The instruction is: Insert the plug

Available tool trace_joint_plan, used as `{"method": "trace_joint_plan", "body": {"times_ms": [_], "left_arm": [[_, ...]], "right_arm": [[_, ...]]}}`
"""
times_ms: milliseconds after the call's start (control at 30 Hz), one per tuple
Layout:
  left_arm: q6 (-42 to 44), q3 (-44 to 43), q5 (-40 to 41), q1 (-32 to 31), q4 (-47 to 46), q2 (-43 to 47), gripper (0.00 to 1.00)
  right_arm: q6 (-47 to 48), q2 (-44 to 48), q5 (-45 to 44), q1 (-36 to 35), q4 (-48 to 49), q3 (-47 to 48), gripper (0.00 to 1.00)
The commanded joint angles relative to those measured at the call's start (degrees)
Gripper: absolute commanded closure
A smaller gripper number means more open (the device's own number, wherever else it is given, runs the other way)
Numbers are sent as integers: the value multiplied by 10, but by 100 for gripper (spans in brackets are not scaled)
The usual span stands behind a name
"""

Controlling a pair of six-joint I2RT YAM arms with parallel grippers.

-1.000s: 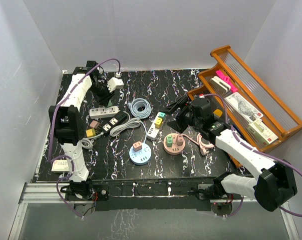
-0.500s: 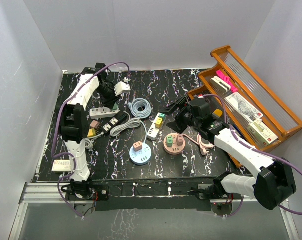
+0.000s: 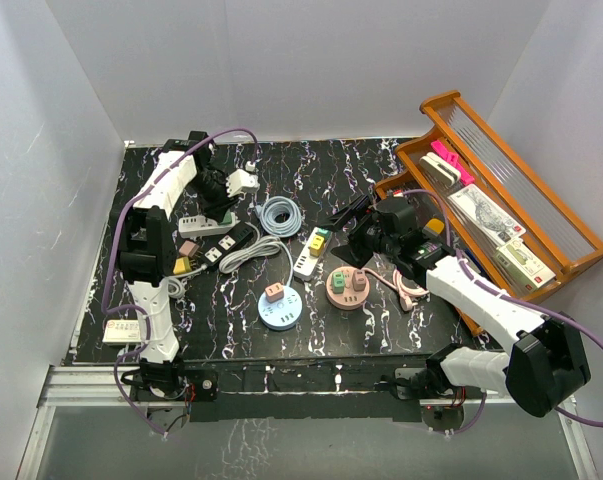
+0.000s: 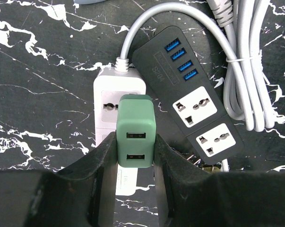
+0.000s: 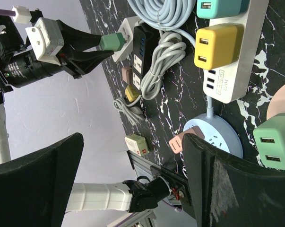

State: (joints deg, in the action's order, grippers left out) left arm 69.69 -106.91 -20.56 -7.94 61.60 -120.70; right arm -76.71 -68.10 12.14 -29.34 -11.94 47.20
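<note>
The white power strip's cable-end socket point(image 4: 112, 106) is below my left gripper, so my left gripper will go down next, seat the green plug point(image 4: 135, 135) in that socket and let go of it.
My left gripper point(image 4: 135, 147) is shut on a green USB charger plug point(image 4: 135, 135), with its two USB ports facing the camera. It holds the plug just above a white power strip point(image 4: 117, 92), over the strip's socket end. A black power strip point(image 4: 192, 97) with blue USB ports lies right beside the white one. In the top view the left gripper point(image 3: 219, 193) hovers over the white strip point(image 3: 203, 224) at the back left. The right wrist view shows the green plug point(image 5: 113, 41) between the left fingers. My right gripper point(image 3: 366, 240) is open and empty above the table's middle.
A long white strip point(image 3: 309, 252) carries yellow and teal chargers. A round blue strip point(image 3: 279, 310) and a round pink strip point(image 3: 347, 290) lie in front. A coiled cable point(image 3: 279, 214) lies behind. A wooden tray point(image 3: 501, 200) stands at the right.
My left gripper has moved a little nearer and lower with the green plug, towards the white strip. The right arm has shifted slightly to the left.
</note>
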Motion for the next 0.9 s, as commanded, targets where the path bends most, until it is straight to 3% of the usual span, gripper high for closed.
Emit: {"method": "trace_joint_plan", "body": {"times_ms": [0, 867], "left_arm": [[23, -17, -35, 9, 12, 7, 100], [17, 40, 1, 10, -34, -33, 100]], "right_arm": [[-6, -5, -2, -5, 19, 21, 17], [-13, -23, 9, -8, 30, 18, 17]]}}
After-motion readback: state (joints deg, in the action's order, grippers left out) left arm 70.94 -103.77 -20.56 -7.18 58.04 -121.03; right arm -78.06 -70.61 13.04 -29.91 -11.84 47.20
